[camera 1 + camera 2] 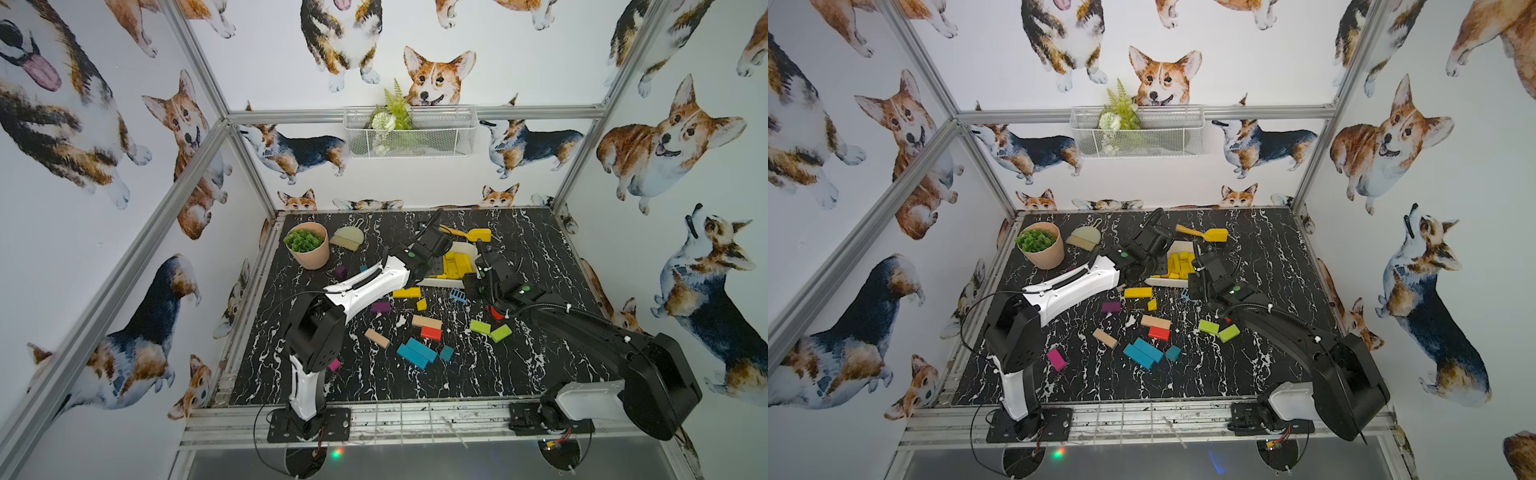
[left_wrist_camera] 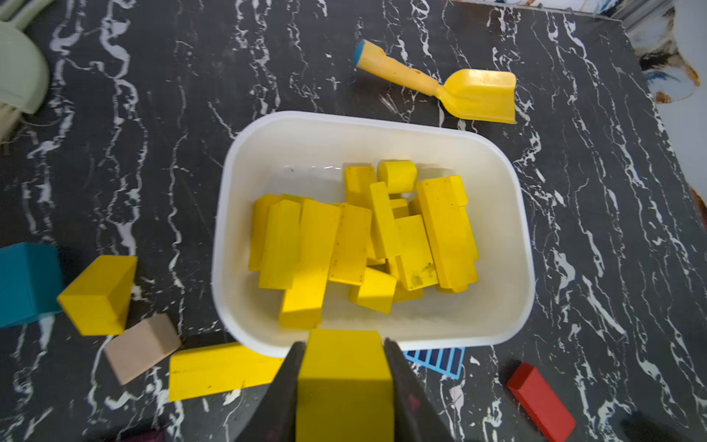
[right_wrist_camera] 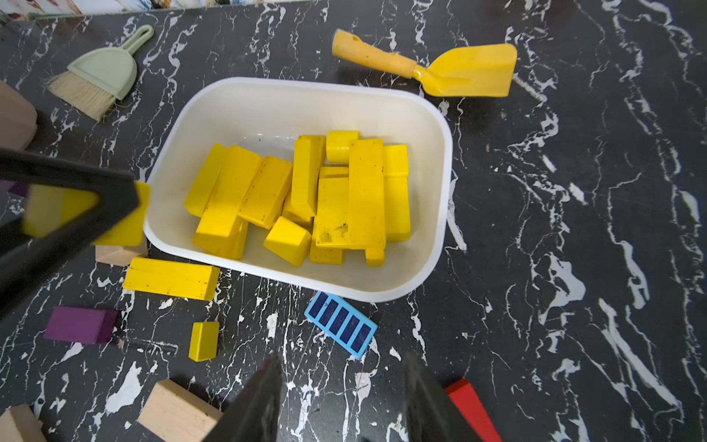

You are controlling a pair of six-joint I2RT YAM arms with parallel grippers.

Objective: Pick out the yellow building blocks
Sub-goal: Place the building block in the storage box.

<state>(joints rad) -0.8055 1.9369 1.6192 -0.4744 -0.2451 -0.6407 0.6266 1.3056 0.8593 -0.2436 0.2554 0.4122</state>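
I need to move my left gripper outward and down next, to the tub's yellow pile, at its near edge (image 1: 453,272) (image 2: 412,291), and let go where only yellow is gathered.
My left gripper (image 2: 344,342) is shut on a yellow building block (image 2: 344,382), held just outside the near rim of a white tub (image 2: 290,126). Several yellow building blocks (image 2: 382,229) lie piled in the tub. A yellow bar (image 3: 170,277), a small yellow block (image 3: 204,340) and a yellow wedge (image 2: 95,298) lie loose on the table beside the tub. The bar (image 1: 406,292) also shows in a top view. My right gripper (image 3: 342,358) is open and empty, above the table in front of the tub. The left gripper (image 3: 76,203) shows in the right wrist view too.
A yellow plastic shovel (image 2: 459,88) lies behind the tub, with a dustpan and brush (image 3: 99,76) and a potted plant (image 1: 307,245) further left. A blue grid piece (image 3: 340,323) and a red block (image 3: 474,413) lie near the right gripper. Purple (image 3: 80,325), tan (image 1: 426,321), teal (image 1: 417,353) and green blocks (image 1: 490,330) are scattered in front.
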